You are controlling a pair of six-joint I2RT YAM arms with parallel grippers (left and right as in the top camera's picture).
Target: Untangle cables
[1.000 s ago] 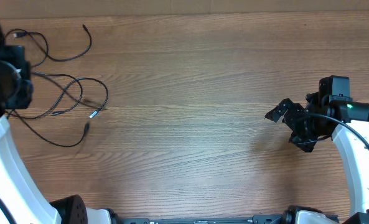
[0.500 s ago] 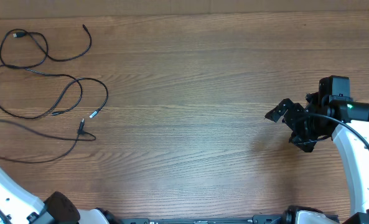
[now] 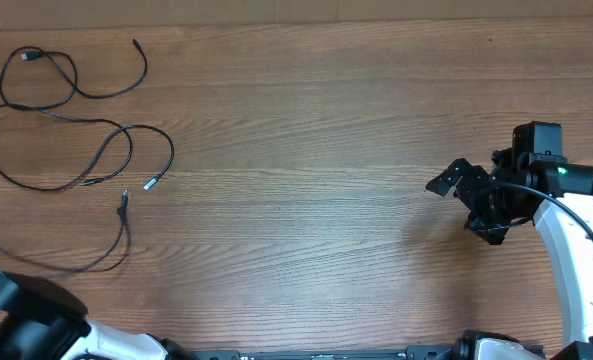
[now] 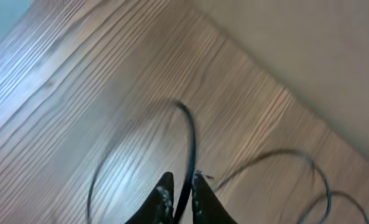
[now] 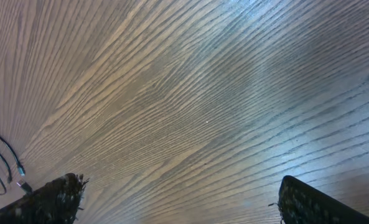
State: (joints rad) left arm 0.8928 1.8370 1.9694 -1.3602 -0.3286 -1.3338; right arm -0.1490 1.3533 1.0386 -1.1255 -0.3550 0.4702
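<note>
My left gripper moves outward toward the bare wood short of the second cable's loop next and releases the blurred black cable, since that patch lies clear.
Three thin black cables lie at the table's far left. One curls at the back corner. A second loops below it and ends in a silver tip. A third trails from its plug toward the front left edge. In the left wrist view my left gripper is shut on a blurred black cable that arcs away over the wood. Overhead shows the left arm at the front left corner. My right gripper is open and empty at the right, fingers wide apart.
The wooden table ends at its back edge against a beige surface. The left wrist view shows that edge and the beige area. A bit of cable shows far off in the right wrist view.
My left arm has swung from over the cables at the back left to the front left corner, dragging one cable away from the other two. The right arm has not moved.
</note>
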